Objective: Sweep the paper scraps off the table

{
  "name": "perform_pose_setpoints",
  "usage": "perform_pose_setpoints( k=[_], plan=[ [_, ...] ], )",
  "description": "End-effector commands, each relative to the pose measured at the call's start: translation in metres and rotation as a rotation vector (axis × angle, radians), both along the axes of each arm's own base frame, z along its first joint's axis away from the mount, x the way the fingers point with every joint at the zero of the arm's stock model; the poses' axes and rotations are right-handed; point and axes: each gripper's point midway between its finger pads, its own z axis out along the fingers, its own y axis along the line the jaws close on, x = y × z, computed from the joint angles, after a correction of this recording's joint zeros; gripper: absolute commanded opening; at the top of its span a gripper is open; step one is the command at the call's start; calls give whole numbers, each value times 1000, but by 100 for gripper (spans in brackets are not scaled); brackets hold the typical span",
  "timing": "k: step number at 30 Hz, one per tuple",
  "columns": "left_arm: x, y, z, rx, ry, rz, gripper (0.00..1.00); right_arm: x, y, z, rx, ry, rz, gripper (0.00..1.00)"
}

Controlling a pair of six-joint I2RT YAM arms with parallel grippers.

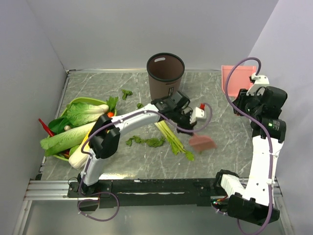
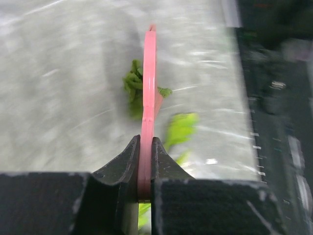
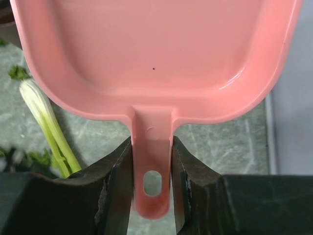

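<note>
The dustpan (image 1: 234, 78) is far from the scraps, so the robot's right gripper will next bring it back and down to the bare marble (image 1: 221, 141) beside the leek-like stalk and let go of it.
Dark-green paper scraps (image 1: 146, 142) lie on the marble table (image 1: 225, 132) left of centre, with smaller bits (image 1: 127, 93) near the bin. My left gripper (image 1: 194, 128) is shut on a thin pink tool (image 1: 201, 143), held edge-on in the left wrist view (image 2: 148, 88) above blurred scraps (image 2: 131, 84); its jaws (image 2: 145, 142) clamp the tool. My right gripper (image 1: 246, 99) is shut on the handle (image 3: 152, 161) of the pink dustpan (image 1: 234, 78), at the back right. The pan (image 3: 156, 54) looks empty, and my right gripper (image 3: 152, 147) holds it above the table.
A brown bin (image 1: 165, 73) stands at the back centre. A white-and-green leek-like stalk (image 1: 173, 137) lies mid-table, also in the right wrist view (image 3: 46, 127). A green basket (image 1: 73, 104) with a big cabbage (image 1: 85, 112) sits at the left. Walls enclose the table.
</note>
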Motion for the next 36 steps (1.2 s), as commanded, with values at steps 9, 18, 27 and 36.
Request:
perform_pose_setpoints(
  k=[9,18,27,36],
  plan=[
    [100,39,99,-170,16,338,1,-24,-12,-37,-163,146,60,0],
    [149,81,144,-147,-277,549,1,-31,-26,-52,-269,225,78,0],
    [243,115,171,-396,-547,682,1,-32,-45,-67,-245,370,-16,0],
    [268,90,140,-415,-555,683,1,-16,-46,-81,-267,388,65,0]
  ],
)
